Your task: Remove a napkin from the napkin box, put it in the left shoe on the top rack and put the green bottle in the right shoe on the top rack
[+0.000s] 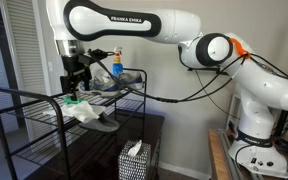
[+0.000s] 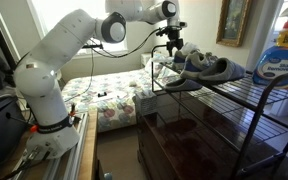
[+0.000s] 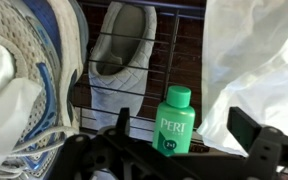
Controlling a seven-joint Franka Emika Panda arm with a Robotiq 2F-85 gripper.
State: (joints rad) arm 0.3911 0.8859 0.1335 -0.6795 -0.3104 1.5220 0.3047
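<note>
The gripper lowers a little next and closes around the green bottle (image 3: 174,122) below it, because a gap on each side leaves its fingers clear.
My gripper (image 3: 179,112) is open and straddles a green bottle (image 3: 174,122) marked PERT, with a gap on each side of it. In an exterior view the gripper (image 1: 76,82) hangs over the top rack (image 1: 24,93), just above the green bottle (image 1: 72,100) and a white crumpled heap (image 1: 86,112). The pair of grey sneakers (image 1: 119,82) stands on the top rack beside the gripper and shows in both exterior views (image 2: 209,68). One sneaker (image 3: 29,80) fills the left of the wrist view. The napkin box (image 1: 134,160) stands on the dark dresser top below the rack, with white tissue at its slot.
White crumpled material (image 3: 254,70) lies right of the bottle. A grey slipper (image 1: 104,123) lies near the rack's front edge and shows through the rack's wires. A blue bottle with a yellow top (image 1: 117,62) stands behind the sneakers. A bed (image 2: 104,90) is beyond the rack.
</note>
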